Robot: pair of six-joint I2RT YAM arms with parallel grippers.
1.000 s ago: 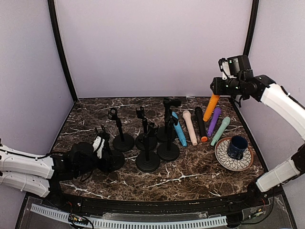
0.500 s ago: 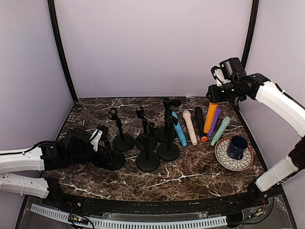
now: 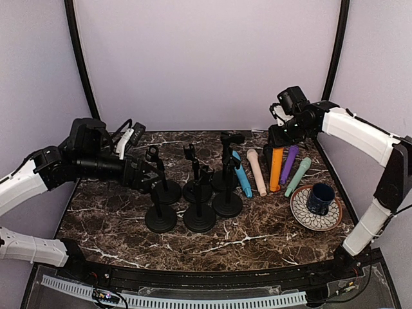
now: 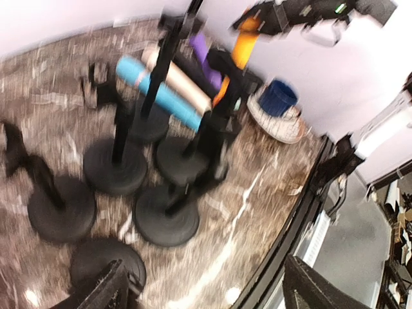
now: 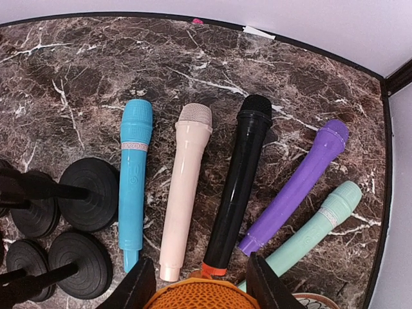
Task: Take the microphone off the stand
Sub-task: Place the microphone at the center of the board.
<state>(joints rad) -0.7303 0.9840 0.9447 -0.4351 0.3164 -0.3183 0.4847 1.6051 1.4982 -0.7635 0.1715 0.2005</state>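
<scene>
My right gripper needs to go down to the left in the top view next and release, because the gap between the pink and black microphones is below it on that side.
My right gripper (image 3: 278, 138) is shut on the mesh head of an orange microphone (image 3: 277, 168). The microphone hangs nearly upright, its tail down among the microphones lying on the table, in front of a black one (image 5: 239, 187) and covering much of it. In the right wrist view the orange head (image 5: 203, 297) sits between my fingers (image 5: 136, 286). Several black microphone stands (image 3: 199, 215) stand mid-table with empty clips. My left gripper (image 3: 147, 177) is open and empty, hovering by the front-left stand (image 3: 161, 217). Its wrist view is blurred (image 4: 206, 283).
A blue microphone (image 3: 243, 177), a pink one (image 3: 256, 170) and a mint one (image 3: 298, 176) also lie in the row at the back right. A patterned plate (image 3: 301, 215) with a dark blue mug (image 3: 320, 197) sits right of them. Purple walls enclose the table.
My left arm has lifted from the front-left table and swung up and back, its gripper still by the front-left stand. My right gripper has carried the orange microphone down and left into the row.
</scene>
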